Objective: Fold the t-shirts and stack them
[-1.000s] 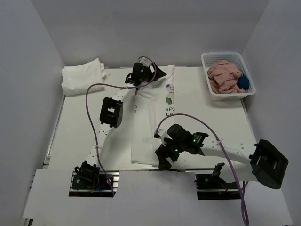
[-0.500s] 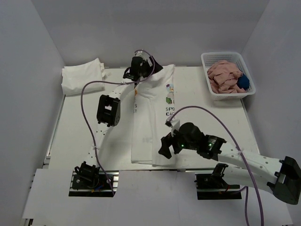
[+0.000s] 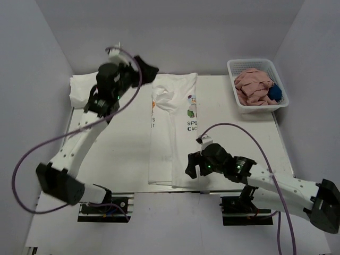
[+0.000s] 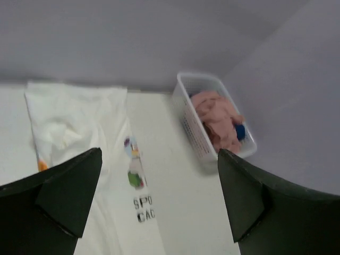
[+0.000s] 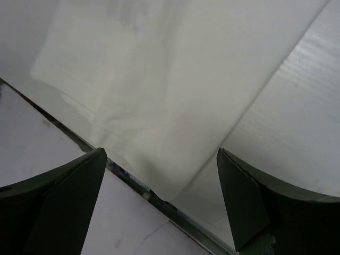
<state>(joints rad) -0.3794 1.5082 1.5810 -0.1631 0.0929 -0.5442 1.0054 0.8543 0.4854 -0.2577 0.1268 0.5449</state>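
My left gripper moves back and down onto the hem's other near corner (image 3: 151, 181) next and closes, since my right gripper already stands over one hem corner.
A white t-shirt (image 3: 170, 133) with small coloured prints and dark lettering lies folded into a long strip down the middle of the table. A second, folded white bundle (image 3: 85, 93) rests at the back left corner, partly behind my left arm. My left gripper (image 3: 149, 70) hangs open in the air between that bundle and the strip's far end. In the left wrist view the strip (image 4: 79, 127) and its prints (image 4: 135, 175) lie far below the open left gripper (image 4: 159, 204). My right gripper (image 3: 192, 163) is open just over the strip's near right corner (image 5: 159, 79).
A white plastic basket (image 3: 255, 61) holding crumpled pink cloth (image 3: 252, 86) and a small blue item stands at the back right; its wall (image 4: 194, 133) also shows from the left wrist. The table's metal front edge (image 5: 133, 183) runs just under the right gripper.
My left arm has lifted off the shirt's collar end and swung up and to the left. The right gripper has drawn slightly right of the shirt's near hem. Both stayed open.
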